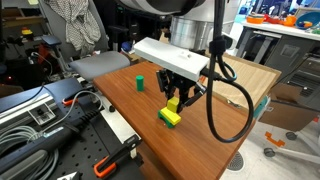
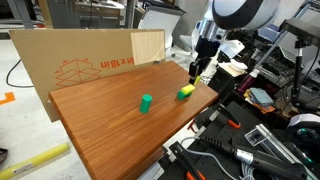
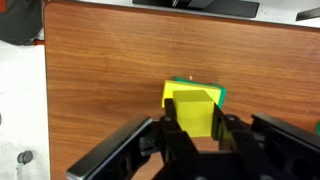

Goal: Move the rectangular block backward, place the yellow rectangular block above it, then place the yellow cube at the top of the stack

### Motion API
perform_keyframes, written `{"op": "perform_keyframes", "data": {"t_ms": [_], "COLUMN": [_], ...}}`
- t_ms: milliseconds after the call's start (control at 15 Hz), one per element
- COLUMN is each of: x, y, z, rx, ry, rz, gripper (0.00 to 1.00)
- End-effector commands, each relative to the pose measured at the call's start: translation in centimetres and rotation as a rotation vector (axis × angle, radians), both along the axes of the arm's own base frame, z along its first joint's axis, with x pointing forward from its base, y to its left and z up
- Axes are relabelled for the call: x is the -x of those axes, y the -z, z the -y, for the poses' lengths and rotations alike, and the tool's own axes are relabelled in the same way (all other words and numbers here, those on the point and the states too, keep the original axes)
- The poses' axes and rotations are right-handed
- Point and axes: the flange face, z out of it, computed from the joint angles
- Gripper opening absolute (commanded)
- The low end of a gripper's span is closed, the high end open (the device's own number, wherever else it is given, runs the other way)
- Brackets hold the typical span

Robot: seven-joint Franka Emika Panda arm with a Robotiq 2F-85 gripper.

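My gripper still holds the yellow cube above the stack. Next it will bring the cube down onto the top of the yellow rectangular block [image 1: 169,114] [image 3: 173,95] and let go of it there.
My gripper [image 3: 197,125] is shut on the yellow cube [image 3: 195,112] and holds it just above a two-block stack. In that stack the yellow rectangular block [image 3: 173,95] lies on the green rectangular block [image 3: 221,96], of which only a thin edge shows in the wrist view. In both exterior views the gripper [image 1: 175,100] [image 2: 194,72] hangs over the stack [image 1: 169,118] [image 2: 186,92], which stands on the wooden table [image 1: 215,90] near one edge. The cube [image 1: 174,103] sits between the fingertips, slightly above the stack's top.
A narrower green block [image 1: 141,82] [image 2: 146,102] stands upright alone near the table's middle. A cardboard sheet [image 2: 90,55] leans along one side of the table. Tools and cables [image 1: 50,120] lie beyond the table's edge.
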Motion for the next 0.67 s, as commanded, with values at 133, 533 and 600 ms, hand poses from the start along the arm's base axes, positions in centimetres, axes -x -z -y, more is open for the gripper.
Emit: {"op": "perform_keyframes", "data": {"t_ms": [133, 533, 600], "x": [0.6, 0.7, 0.7], "y": [0.6, 2.1, 2.3], "z": [0.0, -0.7, -0.7], "rx": [0.026, 0.046, 0.050], "ry": [0.020, 0.033, 0.036], "rz": [0.023, -0.003, -0.004], "gripper": [0.08, 0.08, 0.08]}}
